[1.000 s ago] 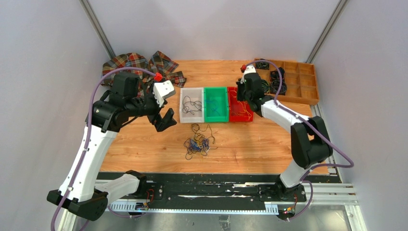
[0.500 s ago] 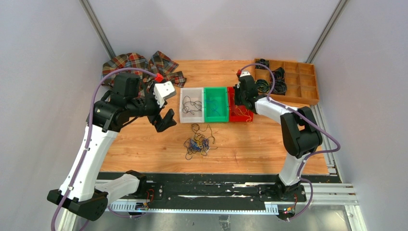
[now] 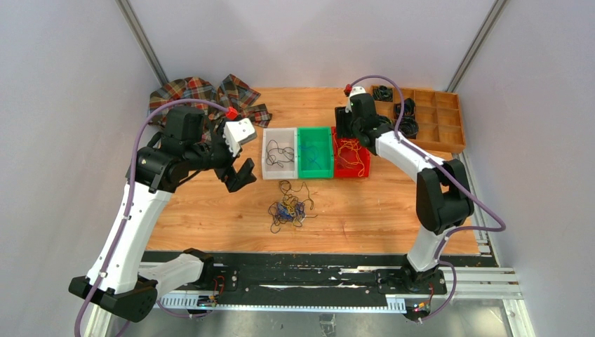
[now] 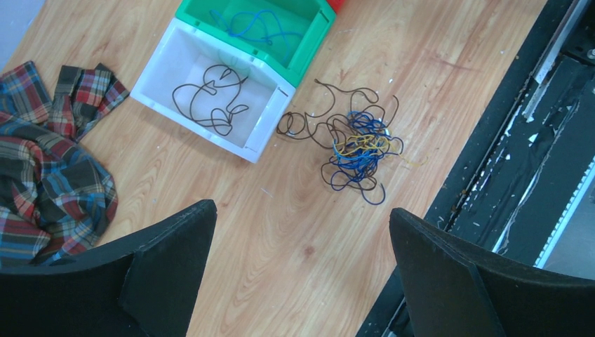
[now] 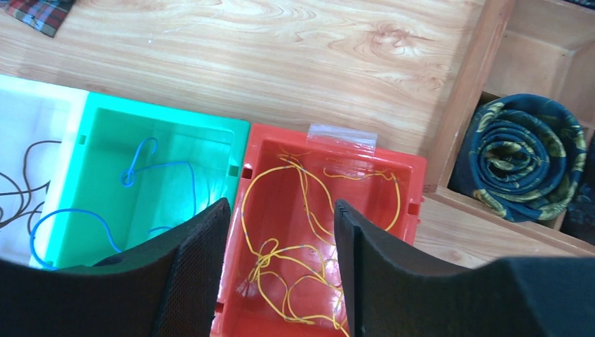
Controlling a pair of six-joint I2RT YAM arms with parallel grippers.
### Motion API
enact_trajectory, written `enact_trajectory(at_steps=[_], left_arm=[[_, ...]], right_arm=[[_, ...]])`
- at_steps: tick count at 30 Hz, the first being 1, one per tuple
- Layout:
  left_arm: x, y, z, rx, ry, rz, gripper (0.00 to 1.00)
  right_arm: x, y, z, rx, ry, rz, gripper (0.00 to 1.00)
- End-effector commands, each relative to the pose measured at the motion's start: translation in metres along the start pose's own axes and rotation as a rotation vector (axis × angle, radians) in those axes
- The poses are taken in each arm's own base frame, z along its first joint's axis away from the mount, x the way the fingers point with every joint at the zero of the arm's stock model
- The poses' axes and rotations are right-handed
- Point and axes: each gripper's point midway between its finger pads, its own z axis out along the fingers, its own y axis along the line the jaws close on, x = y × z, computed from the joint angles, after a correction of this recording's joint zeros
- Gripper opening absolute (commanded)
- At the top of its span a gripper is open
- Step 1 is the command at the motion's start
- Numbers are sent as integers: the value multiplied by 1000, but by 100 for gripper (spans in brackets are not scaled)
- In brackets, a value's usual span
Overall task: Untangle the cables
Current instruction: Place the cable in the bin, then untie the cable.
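Observation:
My right gripper moves back and to the left in the top view next, then down onto the brown cable's end, since that end pokes clear of the bundle.
A tangled bundle of blue, yellow and dark cables lies on the wooden table in front of three bins, and it also shows in the left wrist view. Loose yellow cables lie in the red bin. A blue cable is in the green bin, and a dark cable is in the white bin. My right gripper hangs open over the red bin, holding nothing. My left gripper stands wide open above bare table, left of the bundle.
A plaid cloth lies at the far left. A wooden compartment tray with rolls of dark cloth sits at the far right, close beside the red bin. A black rail runs along the table's near edge.
My right gripper has gone from shut to open and shifted toward the far end of the red bin. The left arm and the bundle have not moved.

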Motion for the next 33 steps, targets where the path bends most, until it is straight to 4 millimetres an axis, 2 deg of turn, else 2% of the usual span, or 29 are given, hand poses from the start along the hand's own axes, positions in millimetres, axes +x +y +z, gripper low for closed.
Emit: enact_trajectory(at_steps=[1,3,6,9,13,18,22,24,26,29,33], left_arm=[[1,4,2,-16,5,1,98],[2,4,1,-15,4,4,98],[5,3,3,-10,12,13,98],[13,0,9,16,25,11,98],[30,-4,27,72,66,-21,98],[55,-2,60,117,88,-59,99],[75,2,83,135,125,-79,96],[81,2,88,147,148,-83,95],[88,2,92,160,164,-72,95],[97,3,94,160,180,-52,100],[102,6,93,135,200,-34,98]], right_arm=[[-11,-11,-18,30,-12,-2,57],[-7,-10,-22,25,-9,9,55],[2,-8,-29,18,6,40,46],[2,8,-52,-24,-24,47,43],[17,55,-88,-136,-64,-18,47],[60,122,-126,-381,-67,-86,54],[100,181,-153,-650,-58,-238,53],[117,199,-159,-747,-66,-340,53],[131,208,-161,-805,-55,-402,53],[147,214,-153,-851,-27,-483,54],[160,220,-141,-869,-4,-595,54]])
